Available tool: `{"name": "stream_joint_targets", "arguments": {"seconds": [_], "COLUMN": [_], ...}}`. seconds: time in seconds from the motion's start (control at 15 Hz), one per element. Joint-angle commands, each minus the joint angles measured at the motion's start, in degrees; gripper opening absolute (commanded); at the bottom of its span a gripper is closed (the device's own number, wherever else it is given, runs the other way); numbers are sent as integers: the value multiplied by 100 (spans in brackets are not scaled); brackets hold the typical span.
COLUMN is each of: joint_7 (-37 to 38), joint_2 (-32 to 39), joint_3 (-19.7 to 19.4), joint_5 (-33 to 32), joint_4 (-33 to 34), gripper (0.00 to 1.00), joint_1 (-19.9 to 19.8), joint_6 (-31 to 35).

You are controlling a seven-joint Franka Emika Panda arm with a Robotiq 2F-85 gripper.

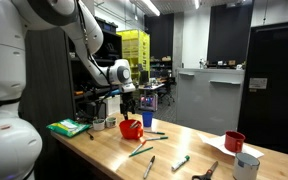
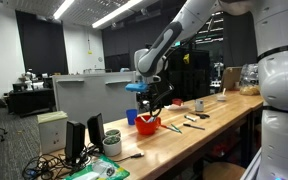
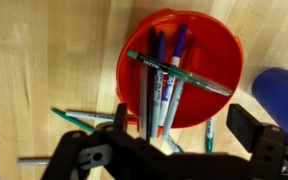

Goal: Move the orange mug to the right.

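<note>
My gripper goes down and to the left in the wrist view next, since the mug's rim (image 3: 121,76) opposite the blue cup lies below it on that side.
The orange mug (image 1: 131,128) stands on the wooden table near its far end and holds several markers. It shows in both exterior views (image 2: 147,125). In the wrist view the orange mug (image 3: 199,95) fills the upper middle, seen from above, with a green marker lying across its rim. My gripper (image 1: 129,108) hangs just above the mug, also seen in an exterior view (image 2: 149,101). In the wrist view the gripper (image 3: 184,135) is open and empty, its fingers spread wider than the mug's near side.
A blue cup (image 3: 284,95) stands close beside the mug (image 2: 131,117). Loose markers (image 1: 154,146) and scissors (image 1: 206,172) lie on the table (image 1: 104,155). A darker red mug (image 1: 234,141) and a white cup (image 1: 246,165) stand at the other end. A green packet (image 1: 69,127) lies near the arm's base.
</note>
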Motion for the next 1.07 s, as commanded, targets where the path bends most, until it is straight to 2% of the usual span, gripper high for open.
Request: {"name": "stream_joint_targets", "arguments": {"seconds": [0.0, 0.33, 1.0], "joint_7": [-73, -72, -216], "joint_2": [-17, 22, 319], "joint_3": [-129, -195, -243], "joint_5": [477, 934, 1526], "joint_4": [-57, -139, -273], "gripper": [100, 100, 100], "joint_1": [74, 59, 61], "joint_6": [-300, -437, -174]}}
